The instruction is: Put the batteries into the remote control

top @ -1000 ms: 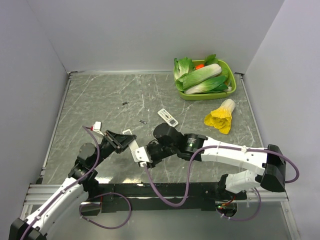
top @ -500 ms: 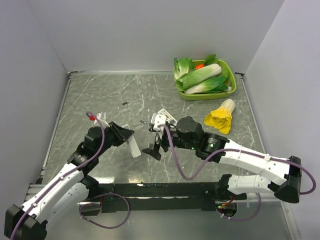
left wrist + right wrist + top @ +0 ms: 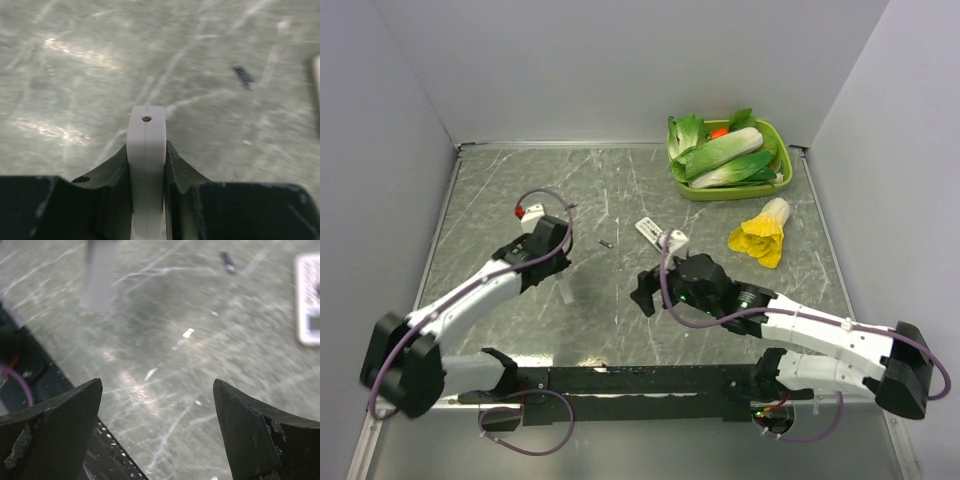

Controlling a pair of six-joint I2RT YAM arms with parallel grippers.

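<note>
My left gripper turns and comes down toward the empty patch below next, then releases the remote control, since bare tabletop lies clear beneath the remote control.
The remote control [image 3: 563, 288] is a slim white bar. It hangs end-down from my left gripper [image 3: 558, 270], which is shut on it above the left middle of the table. In the left wrist view I see its narrow edge [image 3: 146, 145] clamped between the dark jaws of that left gripper [image 3: 146, 148]. My right gripper [image 3: 646, 292] stands wide open to the right of it, apart from it, with nothing between its fingers [image 3: 55, 430]. In the right wrist view the remote control's lower end [image 3: 100, 275] shows at the top left, beyond the right gripper [image 3: 157, 385]. The batteries are on the table.
A wider white remote with coloured buttons [image 3: 653, 232] lies behind the right arm, also at the edge [image 3: 309, 300] of the right wrist view. Small dark batteries [image 3: 606, 243] [image 3: 568, 207] lie on the table. A green bowl [image 3: 782, 180] of cabbages and a yellow-leafed cabbage [image 3: 760, 238] sit far right.
My right gripper opened, came off the remote control and drew back to the right. My left arm carried the remote control farther out over the table, down and slightly to the left.
</note>
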